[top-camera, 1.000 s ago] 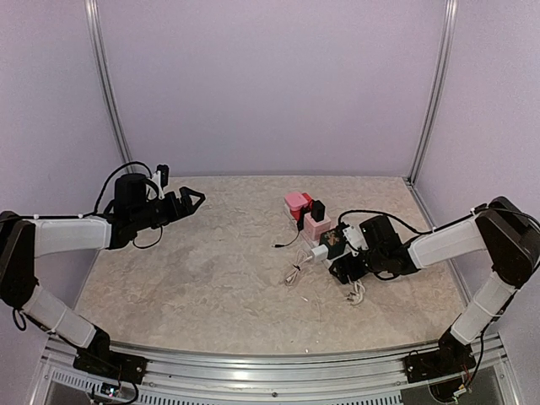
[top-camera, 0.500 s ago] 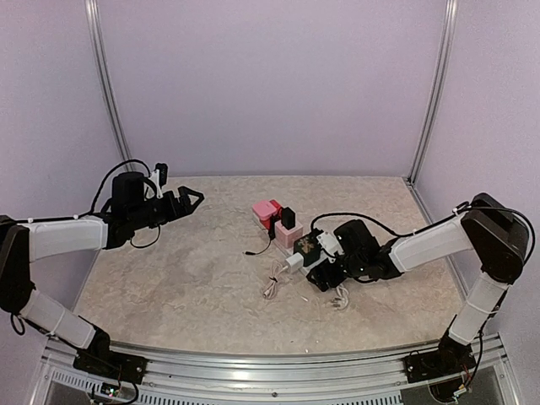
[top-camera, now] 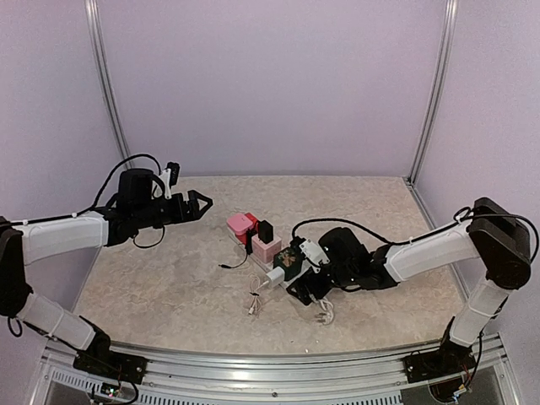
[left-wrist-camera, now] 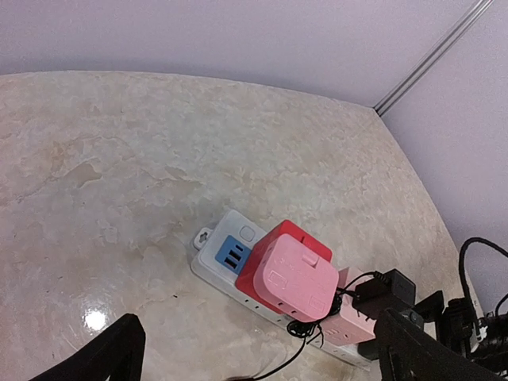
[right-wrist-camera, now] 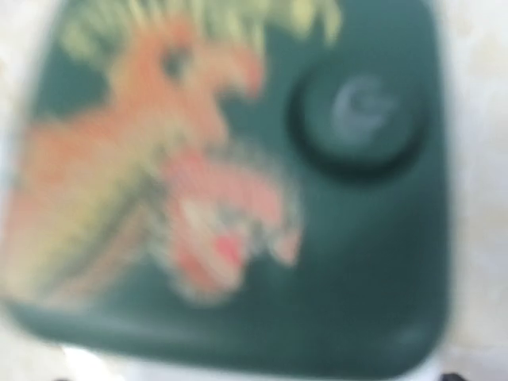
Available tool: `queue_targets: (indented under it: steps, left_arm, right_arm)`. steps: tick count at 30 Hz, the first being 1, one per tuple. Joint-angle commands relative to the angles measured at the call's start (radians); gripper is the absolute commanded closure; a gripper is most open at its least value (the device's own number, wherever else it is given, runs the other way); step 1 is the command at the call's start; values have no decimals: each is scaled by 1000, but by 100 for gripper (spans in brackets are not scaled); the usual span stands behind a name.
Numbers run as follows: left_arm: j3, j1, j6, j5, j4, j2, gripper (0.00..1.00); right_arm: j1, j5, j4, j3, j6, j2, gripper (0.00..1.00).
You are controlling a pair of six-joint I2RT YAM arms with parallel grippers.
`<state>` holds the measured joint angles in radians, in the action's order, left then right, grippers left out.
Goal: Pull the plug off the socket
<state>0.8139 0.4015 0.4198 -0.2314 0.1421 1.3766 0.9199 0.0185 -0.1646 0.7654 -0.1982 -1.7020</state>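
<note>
The black adapter (top-camera: 266,231) (left-wrist-camera: 386,290) sticks out above the pink cube, below my left gripper and to its right in the top view, so I will move across and down around it.
The socket (left-wrist-camera: 216,248), a long white strip with a blue USB panel, lies slantwise mid-table (top-camera: 234,237). Plugged into it are a red-and-pink cube (left-wrist-camera: 295,276), a black adapter (left-wrist-camera: 386,290), a pink cube (top-camera: 267,247) and a white charger (top-camera: 274,276). A dark green plug with a dragon picture (right-wrist-camera: 238,175) fills the right wrist view, blurred. My right gripper (top-camera: 297,272) is pressed close to that plug (top-camera: 291,257) at the strip's near end, its fingers hidden. My left gripper (top-camera: 200,203) hovers open left of the strip, with nothing between its fingertips (left-wrist-camera: 119,349).
Thin black cable (top-camera: 232,263) and white cable loops (top-camera: 253,304) trail in front of the strip. More white cord (top-camera: 324,315) lies under the right arm. Purple walls and metal posts (top-camera: 106,93) enclose the table.
The strip with all its plugs has slid left across the table, along with my right gripper. My left gripper has moved slightly right toward it.
</note>
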Motion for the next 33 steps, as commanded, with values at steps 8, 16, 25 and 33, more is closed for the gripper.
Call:
queue_targets:
  steps: [8,16,25,33]
  left_arm:
    - [35,13,17,-106,-91,-35,1]
    - [55,85,71,-131,-64,6,1]
    - [212,194,-93,-24,-196,82,12]
    - [306,260,-190,28,-287,182,26]
  right_arm:
    - [-2,10,108,17,48,279,0]
    - [-31,3,148,220,124,175,4]
    - [-115,98,28,212,178,75,16]
    - [-125,176,-90,178,178,20,19]
